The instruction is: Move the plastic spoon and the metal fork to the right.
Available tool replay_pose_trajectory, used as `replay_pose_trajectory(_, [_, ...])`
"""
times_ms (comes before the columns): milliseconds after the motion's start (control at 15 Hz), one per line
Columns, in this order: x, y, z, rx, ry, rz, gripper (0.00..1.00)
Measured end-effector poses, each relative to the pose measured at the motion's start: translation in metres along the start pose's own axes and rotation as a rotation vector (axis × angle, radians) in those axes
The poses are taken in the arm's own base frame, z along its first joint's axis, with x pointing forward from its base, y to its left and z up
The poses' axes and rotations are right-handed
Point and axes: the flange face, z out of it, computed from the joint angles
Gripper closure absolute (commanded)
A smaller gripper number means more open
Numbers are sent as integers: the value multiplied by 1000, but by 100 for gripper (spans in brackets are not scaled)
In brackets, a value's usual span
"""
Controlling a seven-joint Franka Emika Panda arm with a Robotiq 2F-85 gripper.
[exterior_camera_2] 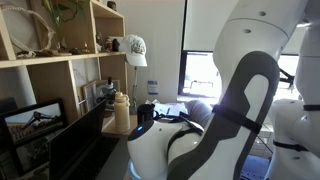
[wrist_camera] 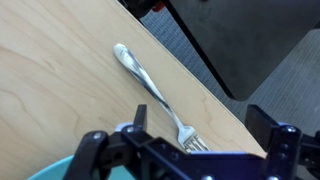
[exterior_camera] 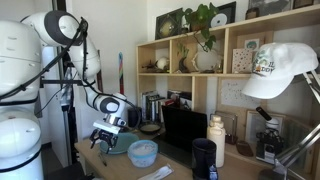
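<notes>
Next, my gripper lowers and shifts from the tines onto the metal fork's thin handle (wrist_camera: 157, 95), since the open fingers now hang around the fork's tined end.
The metal fork (wrist_camera: 150, 88) lies diagonally on the wooden table (wrist_camera: 50, 90), handle up-left and tines down-right, close to the table's edge. My gripper (wrist_camera: 200, 128) is open just above it, and the tines lie between the two black fingers without touching them. In an exterior view the gripper (exterior_camera: 108, 131) hangs low over the table next to a light blue bowl (exterior_camera: 143, 152). A pale flat object (exterior_camera: 156, 173) lies at the table's front; I cannot tell if it is the plastic spoon. The fork is hidden in one exterior view but visible in the other, on the table below the gripper.
The blue bowl's rim (wrist_camera: 45, 170) sits right beside the gripper. A black monitor (exterior_camera: 184, 128), a dark mug (exterior_camera: 204, 157) and a cream bottle (exterior_camera: 216, 140) stand on the table. Wooden shelves (exterior_camera: 190, 75) rise behind. The table edge (wrist_camera: 205, 85) drops to grey floor.
</notes>
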Motion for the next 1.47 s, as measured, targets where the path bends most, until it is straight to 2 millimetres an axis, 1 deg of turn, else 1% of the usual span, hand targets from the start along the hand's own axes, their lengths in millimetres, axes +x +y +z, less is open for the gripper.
replay_pose_trajectory(133, [-1, -1, 5, 13, -17, -31, 0])
replay_pose_trajectory(333, [-6, -2, 16, 24, -89, -60, 0])
replay_pose_trajectory(600, [-8, 1, 27, -8, -177, -86, 0])
replay_pose_trajectory(1067, [9, 10, 23, -85, -207, -83, 0])
replay_pose_trajectory(1400, [16, 6, 37, -71, -227, -65, 0])
replay_pose_trajectory(1467, [17, 5, 40, -68, -232, -59, 5])
